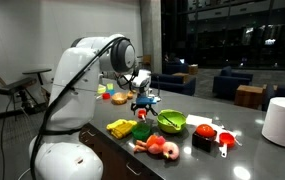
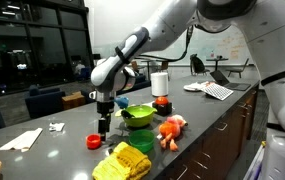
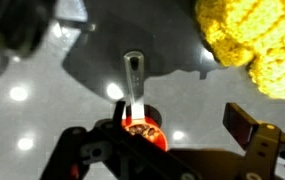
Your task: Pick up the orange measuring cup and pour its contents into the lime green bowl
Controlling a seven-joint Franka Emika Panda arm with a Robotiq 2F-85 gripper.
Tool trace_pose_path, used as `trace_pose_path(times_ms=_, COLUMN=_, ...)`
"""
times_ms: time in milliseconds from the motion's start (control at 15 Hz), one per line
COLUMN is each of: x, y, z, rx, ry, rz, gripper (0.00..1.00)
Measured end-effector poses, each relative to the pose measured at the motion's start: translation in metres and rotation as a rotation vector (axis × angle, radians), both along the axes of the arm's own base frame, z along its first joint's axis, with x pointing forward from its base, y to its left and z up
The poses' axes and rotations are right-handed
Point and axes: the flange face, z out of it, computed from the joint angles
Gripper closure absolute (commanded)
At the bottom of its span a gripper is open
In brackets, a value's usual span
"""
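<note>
The cup's handle (image 3: pixel 136 100) lies below my open gripper, nearer one finger, so next my gripper will lower and shift to the left in the wrist view to straddle the handle.
In the wrist view the orange measuring cup (image 3: pixel 144 129) stands on the grey table, with dark bits inside and its short handle pointing away. My gripper (image 3: pixel 179 118) is open just above it. The cup sits close to one finger and is partly hidden by the gripper body; the other finger is well apart from it. In an exterior view the cup (image 2: pixel 94 142) shows as a small red-orange spot below my gripper (image 2: pixel 104 124). The lime green bowl (image 2: pixel 137 116) stands beside the gripper. It also shows in an exterior view (image 1: pixel 170 122) next to my gripper (image 1: pixel 142 103).
A yellow knitted cloth (image 3: pixel 250 40) lies close by and shows in both exterior views (image 2: pixel 122 161) (image 1: pixel 122 128). An orange toy, a red button on a black box and a redder long-handled cup (image 1: pixel 223 139) lie near the bowl. A white roll (image 1: pixel 282 122) stands further along.
</note>
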Motion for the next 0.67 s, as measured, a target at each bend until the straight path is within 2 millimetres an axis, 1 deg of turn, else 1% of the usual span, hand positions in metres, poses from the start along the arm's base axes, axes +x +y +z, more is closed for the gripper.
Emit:
trace_pose_path(times_ms=267, x=0.009, y=0.001, z=-0.019, rx=-0.029, ry=-0.016, rz=0.004, gripper=0.00)
trace_pose_path(times_ms=667, x=0.027, y=0.004, z=-0.036, rx=-0.016, ry=-0.006, rz=-0.004, gripper=0.00)
